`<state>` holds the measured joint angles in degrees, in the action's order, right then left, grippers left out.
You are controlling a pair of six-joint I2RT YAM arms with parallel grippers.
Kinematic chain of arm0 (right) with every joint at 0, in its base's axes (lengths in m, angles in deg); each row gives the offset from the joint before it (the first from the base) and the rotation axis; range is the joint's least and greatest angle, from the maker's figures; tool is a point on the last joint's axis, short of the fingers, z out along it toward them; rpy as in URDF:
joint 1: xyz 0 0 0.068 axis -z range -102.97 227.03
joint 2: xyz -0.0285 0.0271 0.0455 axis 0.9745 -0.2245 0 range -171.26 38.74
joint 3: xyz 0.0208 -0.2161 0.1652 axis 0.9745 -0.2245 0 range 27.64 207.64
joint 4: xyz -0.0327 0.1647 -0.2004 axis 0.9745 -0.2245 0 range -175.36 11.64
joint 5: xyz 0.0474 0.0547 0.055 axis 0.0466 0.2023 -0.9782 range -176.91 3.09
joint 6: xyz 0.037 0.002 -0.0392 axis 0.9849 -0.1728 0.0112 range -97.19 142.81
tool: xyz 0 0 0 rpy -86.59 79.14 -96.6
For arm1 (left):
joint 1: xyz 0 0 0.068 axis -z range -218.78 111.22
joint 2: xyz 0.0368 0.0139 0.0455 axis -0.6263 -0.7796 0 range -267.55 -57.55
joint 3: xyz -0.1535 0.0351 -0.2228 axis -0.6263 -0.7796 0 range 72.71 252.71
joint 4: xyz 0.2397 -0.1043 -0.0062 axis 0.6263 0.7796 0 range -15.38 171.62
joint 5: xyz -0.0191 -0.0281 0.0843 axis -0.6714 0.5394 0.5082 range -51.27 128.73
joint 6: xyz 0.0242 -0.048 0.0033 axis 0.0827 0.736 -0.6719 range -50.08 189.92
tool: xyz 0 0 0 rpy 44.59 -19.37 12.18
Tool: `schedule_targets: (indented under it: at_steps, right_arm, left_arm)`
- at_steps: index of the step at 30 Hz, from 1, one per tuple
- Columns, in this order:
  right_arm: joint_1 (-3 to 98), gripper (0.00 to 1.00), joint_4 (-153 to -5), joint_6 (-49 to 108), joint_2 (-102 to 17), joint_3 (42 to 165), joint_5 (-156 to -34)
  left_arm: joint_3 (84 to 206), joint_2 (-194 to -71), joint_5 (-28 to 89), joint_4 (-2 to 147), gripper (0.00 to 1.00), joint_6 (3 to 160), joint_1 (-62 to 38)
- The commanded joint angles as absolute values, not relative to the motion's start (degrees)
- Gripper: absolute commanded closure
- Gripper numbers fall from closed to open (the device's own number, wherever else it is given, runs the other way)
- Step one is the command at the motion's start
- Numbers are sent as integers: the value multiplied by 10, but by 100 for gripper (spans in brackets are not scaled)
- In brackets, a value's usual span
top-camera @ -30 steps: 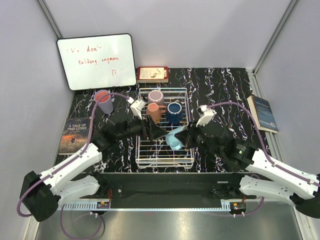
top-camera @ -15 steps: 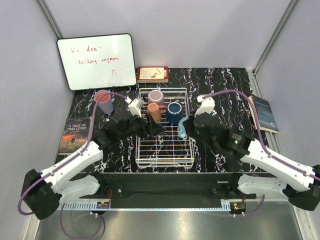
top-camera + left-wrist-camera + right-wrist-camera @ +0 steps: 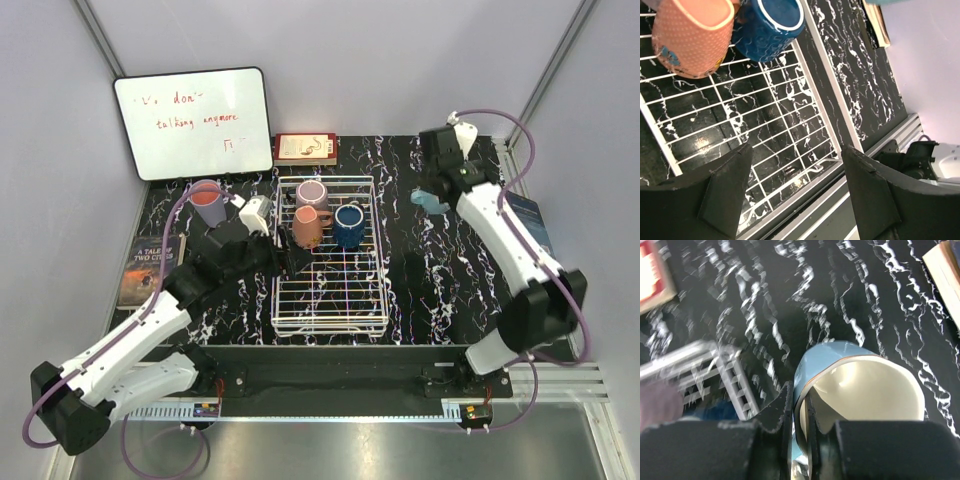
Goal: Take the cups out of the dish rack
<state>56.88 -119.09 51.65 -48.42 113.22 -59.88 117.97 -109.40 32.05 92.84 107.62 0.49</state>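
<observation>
I will move the cup in my right gripper to the right in the top view next, then lower and release it, as the tabletop (image 3: 910,315) beside the blue book is bare.
The white wire dish rack (image 3: 330,300) stands mid-table. It holds a mauve cup (image 3: 312,192), a salmon mug (image 3: 307,227) and a dark blue mug (image 3: 348,226). A lavender cup (image 3: 208,204) with an orange-pink inside stands on the table to the rack's left. My left gripper (image 3: 291,258) is open and empty over the rack's left side. Its view shows the salmon mug (image 3: 690,37), the dark blue mug (image 3: 767,22) and the rack's grid (image 3: 790,115) beyond the gripper (image 3: 797,185). My right gripper (image 3: 430,194) is shut on the light blue cup (image 3: 438,205), right of the rack at the far side. In its own view the gripper (image 3: 799,412) pinches the cup's (image 3: 840,357) rim.
A whiteboard (image 3: 195,122) leans at the back left and a red book (image 3: 306,148) lies behind the rack. A dark book (image 3: 148,268) lies at the left edge and a blue book (image 3: 530,225) at the right edge. The rack's corner (image 3: 715,370) shows blurred.
My right arm has carried the light blue cup from over the rack's front right out to the far right of the table. My left gripper has drawn back slightly to the left.
</observation>
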Motion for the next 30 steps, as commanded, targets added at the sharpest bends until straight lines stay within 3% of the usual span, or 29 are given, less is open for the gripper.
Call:
schedule_targets:
  at_steps: [1, 10, 13, 30]
  right_arm:
    - [650, 100, -1204, 530, -583, 1279, -667]
    - [732, 100, -1363, 557, -877, 1661, -671]
    - [754, 100, -1388, 573, -949, 1723, -693]
    - [796, 100, -1406, 558, -1028, 1749, -616]
  left_arm:
    - [1198, -1090, 335, 945, 25, 1065, 4]
    - [1181, -1119, 325, 959, 26, 1070, 4]
    - [1180, -1126, 339, 961, 27, 1065, 4]
    - [1183, -1190, 335, 956, 30, 1079, 4]
